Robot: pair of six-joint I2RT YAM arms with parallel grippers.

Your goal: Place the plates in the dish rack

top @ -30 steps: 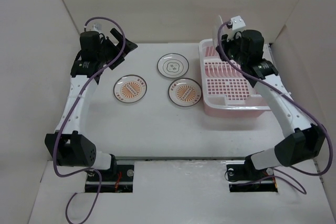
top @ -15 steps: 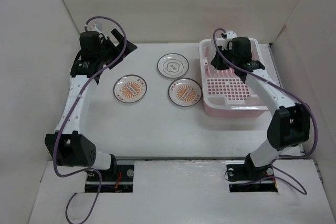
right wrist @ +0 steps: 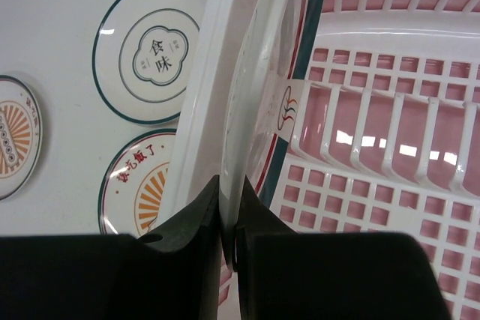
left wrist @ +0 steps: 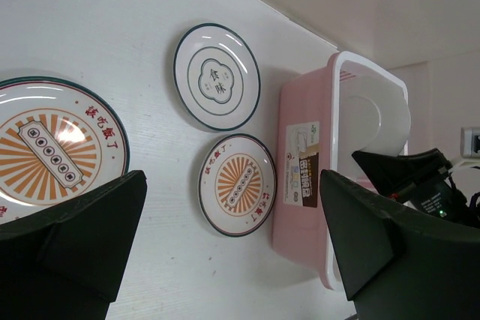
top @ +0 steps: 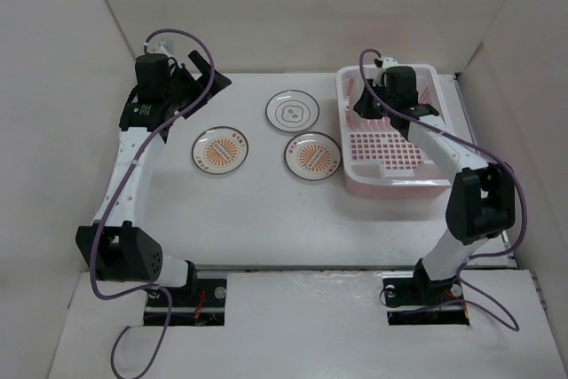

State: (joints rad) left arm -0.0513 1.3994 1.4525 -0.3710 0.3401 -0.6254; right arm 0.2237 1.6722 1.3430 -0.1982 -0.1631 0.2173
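Observation:
My right gripper lowers slightly next, then opens, so the teal-rimmed plate gets to the side of the rack beside the flat plates [top: 354, 98].
My right gripper [top: 371, 102] [right wrist: 230, 222] is shut on the edge of the teal-rimmed plate [right wrist: 259, 88]. It holds the plate upright on edge inside the pink dish rack [top: 390, 181], by the rack's left wall and the divider slots [right wrist: 375, 133]. The plate shows white in the left wrist view [left wrist: 375, 121]. The white ringed plate [top: 292, 112] and two orange sunburst plates [top: 220, 149] [top: 312, 155] lie flat on the table left of the rack. My left gripper [top: 201, 73] [left wrist: 232, 260] is open and empty, above the table's far left.
The rack's white rim [right wrist: 202, 110] runs close beside the held plate. The right sunburst plate [left wrist: 238, 183] lies almost against the rack's left wall [left wrist: 300, 207]. White walls enclose the table on three sides.
My right gripper has moved left and down with the plate, from above the rack's back corner into the rack beside the dividers. The left arm and the three plates on the table have not moved.

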